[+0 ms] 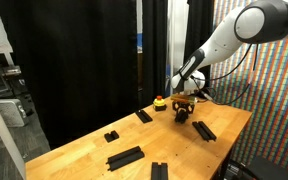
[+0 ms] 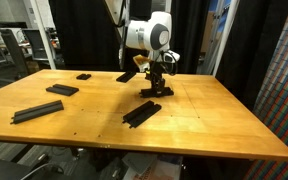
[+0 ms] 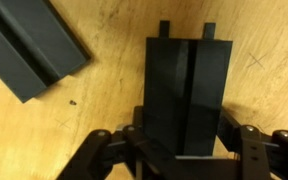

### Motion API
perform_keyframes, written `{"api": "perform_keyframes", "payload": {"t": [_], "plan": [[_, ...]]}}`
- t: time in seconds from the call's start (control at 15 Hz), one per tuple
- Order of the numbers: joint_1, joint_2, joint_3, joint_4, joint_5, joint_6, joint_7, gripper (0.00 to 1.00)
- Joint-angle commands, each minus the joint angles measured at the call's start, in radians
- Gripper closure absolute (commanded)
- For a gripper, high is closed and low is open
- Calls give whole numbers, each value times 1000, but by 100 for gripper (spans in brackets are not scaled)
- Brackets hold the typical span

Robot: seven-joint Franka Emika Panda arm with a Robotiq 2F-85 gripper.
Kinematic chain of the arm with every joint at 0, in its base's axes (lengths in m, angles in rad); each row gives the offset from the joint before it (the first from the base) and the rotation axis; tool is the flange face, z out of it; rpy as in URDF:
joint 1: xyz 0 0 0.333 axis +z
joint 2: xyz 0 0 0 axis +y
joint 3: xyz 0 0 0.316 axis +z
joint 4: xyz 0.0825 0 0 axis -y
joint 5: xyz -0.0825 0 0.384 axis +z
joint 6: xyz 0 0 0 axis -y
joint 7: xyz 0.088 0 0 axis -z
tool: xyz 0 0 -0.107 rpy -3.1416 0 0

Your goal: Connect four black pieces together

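Note:
My gripper has bare tabletop beside it, away from the yellow and red object, so I should next shift it slightly that way and release the grooved piece (image 2: pixel 156 92).
In the wrist view a grooved black piece (image 3: pixel 187 85) with two small prongs at its far end lies between my fingers, and my gripper (image 3: pixel 184 140) is shut on its sides. In both exterior views the gripper (image 1: pixel 182 108) (image 2: pixel 156 80) stands low over the table's far part, with that piece (image 2: pixel 156 92) at the tabletop. Another black bar (image 3: pixel 29 45) (image 2: pixel 144 112) (image 1: pixel 203 130) lies just beside it. More black bars lie apart: a long one (image 1: pixel 125 156) (image 2: pixel 39 111), one near the table's edge (image 1: pixel 159 172) (image 2: pixel 62 89), and one (image 1: pixel 144 116) (image 2: pixel 127 76) at the back.
A tiny black block (image 1: pixel 111 135) (image 2: pixel 84 76) lies on the wooden table (image 1: pixel 84 150) (image 2: pixel 214 120). A yellow and red object (image 1: pixel 160 101) stands close behind the gripper. Black curtains hang behind the table.

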Motion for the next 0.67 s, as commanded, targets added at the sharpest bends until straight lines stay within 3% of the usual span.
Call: {"api": "perform_keyframes", "payload": {"t": [0.0,0.27,0.33,0.47,0.6], "plan": [[3,22,-26,50,20,-24,-18,54],[0,27,-42,62,20,-29,-15,54],[-1,26,-41,63,23,-36,-17,8],[2,10,-39,53,22,-47,-22,1],[6,-28,-34,30,17,-55,-40,0]]}}
